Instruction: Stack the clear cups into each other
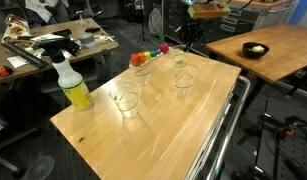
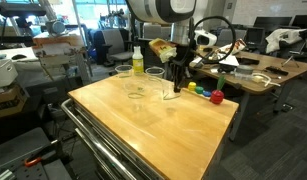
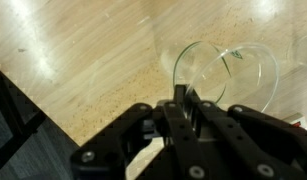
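I should next raise my gripper with its cup, carry the cup over the opening of the middle cup [image 1: 184, 77], and lower it in to let go, because that opening faces up.
Four clear cups show in both exterior views. My gripper [image 3: 183, 100] is shut on the rim of one clear cup [image 3: 228, 65], pinching its wall between the fingers. That cup [image 1: 179, 58] is at the table's far side, under the gripper [image 1: 183, 44]. It also shows in an exterior view [image 2: 171, 92] below the gripper [image 2: 176, 80], low over the wood; I cannot tell whether it touches. The other cups stand apart and upright on the table: one near the blocks [image 1: 141, 67], one in the middle [image 1: 184, 79], one near the spray bottle [image 1: 126, 100].
A yellow spray bottle [image 1: 73, 88] stands at a table corner. A row of small coloured blocks [image 1: 151, 53] lies along the far edge and also shows in an exterior view [image 2: 205, 90]. A second wooden table with a black bowl [image 1: 255, 50] is nearby.
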You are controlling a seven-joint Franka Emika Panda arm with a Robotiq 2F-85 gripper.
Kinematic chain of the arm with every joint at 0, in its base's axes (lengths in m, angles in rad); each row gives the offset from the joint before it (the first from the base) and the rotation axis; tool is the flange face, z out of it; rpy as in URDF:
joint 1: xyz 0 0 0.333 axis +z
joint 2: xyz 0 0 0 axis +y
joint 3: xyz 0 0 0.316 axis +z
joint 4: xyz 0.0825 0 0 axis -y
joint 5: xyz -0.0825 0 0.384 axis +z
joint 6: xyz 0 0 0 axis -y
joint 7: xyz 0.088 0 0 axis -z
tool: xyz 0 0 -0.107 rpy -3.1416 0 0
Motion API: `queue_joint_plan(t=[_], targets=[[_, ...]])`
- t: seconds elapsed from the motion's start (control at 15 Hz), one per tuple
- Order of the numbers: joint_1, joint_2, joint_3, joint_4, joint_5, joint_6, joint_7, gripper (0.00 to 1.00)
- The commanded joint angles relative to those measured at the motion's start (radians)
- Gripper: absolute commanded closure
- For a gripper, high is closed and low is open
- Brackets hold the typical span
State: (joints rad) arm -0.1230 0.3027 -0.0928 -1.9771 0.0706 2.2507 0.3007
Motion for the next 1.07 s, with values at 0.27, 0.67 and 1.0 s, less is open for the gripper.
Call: queue_joint_plan(t=[0.27, 0.67, 1.0], targets=[[-0.003, -0.169, 0.008, -0.057, 0.204, -0.011, -0.029, 0.99], [0.014, -0.376, 0.014, -0.177, 0.315, 0.017, -0.133, 0.99], [0.038, -0.505, 0.007, -0.303, 0.340, -0.017, -0.256, 0.99]])
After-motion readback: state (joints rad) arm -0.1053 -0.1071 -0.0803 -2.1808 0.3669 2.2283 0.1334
